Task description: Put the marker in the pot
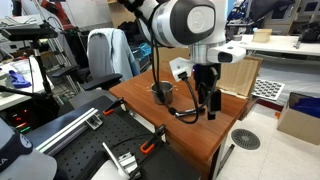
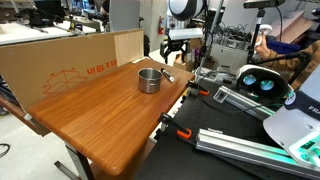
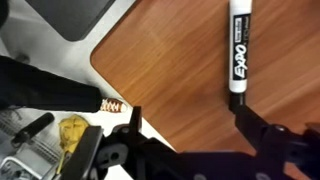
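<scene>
The marker's black end [image 2: 163,70] [image 3: 237,101] is off the gap between my fingers, so my gripper will next go down and to the right in the wrist view, onto that end.
The marker [image 3: 238,50] has a white body with black print and a black end. It lies flat on the wooden table [image 3: 170,70]. It also shows in an exterior view [image 2: 167,73], just beside the small silver pot [image 2: 150,80]. The pot stands upright and looks empty. In an exterior view the pot [image 1: 162,92] is partly hidden behind cables. My gripper [image 3: 190,125] is open and empty above the table's corner, and its right finger is close to the marker's black end. It hangs over the table's edge in both exterior views [image 1: 205,103] [image 2: 174,55].
A cardboard wall [image 2: 70,60] runs along the table's far side. Metal rails and orange clamps [image 2: 183,132] lie beside the table. The table's rounded corner and edge [image 3: 100,62] are near the gripper. A yellow object [image 3: 72,135] sits below the edge.
</scene>
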You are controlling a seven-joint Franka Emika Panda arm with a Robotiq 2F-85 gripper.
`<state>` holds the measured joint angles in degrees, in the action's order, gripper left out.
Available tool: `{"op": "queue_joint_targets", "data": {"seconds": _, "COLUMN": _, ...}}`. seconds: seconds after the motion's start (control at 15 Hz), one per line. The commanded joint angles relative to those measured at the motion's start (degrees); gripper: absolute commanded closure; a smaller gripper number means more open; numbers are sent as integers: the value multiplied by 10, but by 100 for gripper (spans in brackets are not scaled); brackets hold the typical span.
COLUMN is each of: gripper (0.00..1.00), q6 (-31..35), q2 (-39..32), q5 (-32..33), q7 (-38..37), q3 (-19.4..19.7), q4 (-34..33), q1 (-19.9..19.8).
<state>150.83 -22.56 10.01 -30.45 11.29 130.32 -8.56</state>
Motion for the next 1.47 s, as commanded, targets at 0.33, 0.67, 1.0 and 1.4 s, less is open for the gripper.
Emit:
{"op": "queue_joint_targets", "data": {"seconds": 0.33, "gripper": 5, "q6": -1, "q2": -102, "q5": -46, "q7": 2, "q3": 25, "q4": -70, "q1": 53}}
{"op": "queue_joint_targets", "data": {"seconds": 0.67, "gripper": 47, "q6": 7, "q2": -108, "q5": -42, "q7": 7, "q3": 35, "q4": -77, "q1": 64}}
{"op": "queue_joint_targets", "data": {"seconds": 1.0, "gripper": 84, "q6": 4, "q2": -106, "q5": -44, "q7": 12, "q3": 37, "q4": -78, "q1": 62}}
{"op": "queue_joint_targets", "data": {"seconds": 1.4, "gripper": 94, "q6": 25, "q2": -87, "q5": -40, "q7": 13, "q3": 42, "q4": -60, "q1": 67}}
